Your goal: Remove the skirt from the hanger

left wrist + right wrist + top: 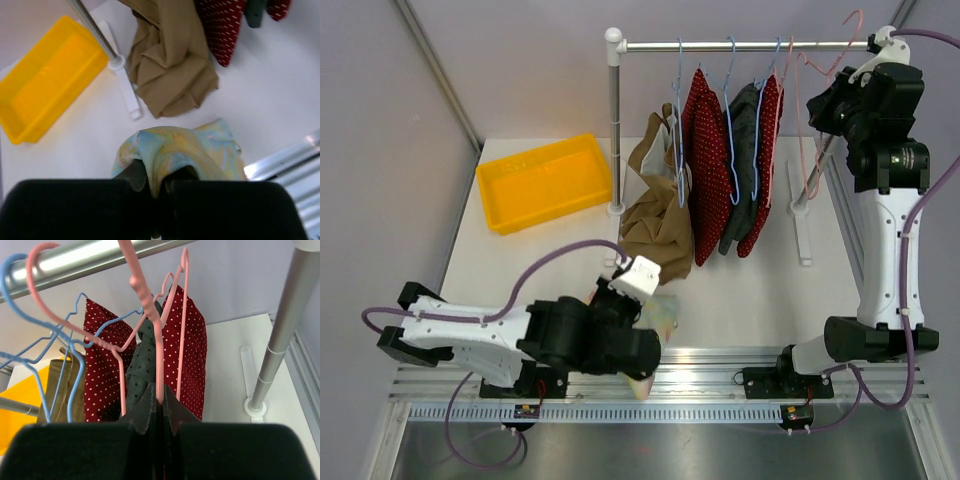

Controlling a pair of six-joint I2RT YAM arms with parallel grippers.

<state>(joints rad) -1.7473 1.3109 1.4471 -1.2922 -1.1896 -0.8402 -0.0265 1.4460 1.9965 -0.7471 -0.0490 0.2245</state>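
Observation:
The hook of the empty pink hanger curls above the bar, so I will next lower my right gripper to put the hook over the bar's bare end (841, 46) and let go of the hanger's wire.
The skirt (180, 150), pastel blue and yellow tie-dye, hangs bunched above the white table near the front edge. My left gripper (159, 192) is shut on a fold of it. From above, the skirt (665, 312) shows just beyond the left gripper (638, 345). The pink wire hanger (159, 355) carries no cloth. My right gripper (160, 400) is shut on its straight wire. In the top view the right gripper (820, 110) is high up by the right end of the rail, the hanger (808, 150) slanting beside it.
A clothes rail (740, 45) on two posts crosses the back. Red dotted and dark garments (735, 160) hang from blue hangers (65, 350). A tan garment (655, 215) droops by the left post (613, 130). A yellow bin (545, 180) sits back left.

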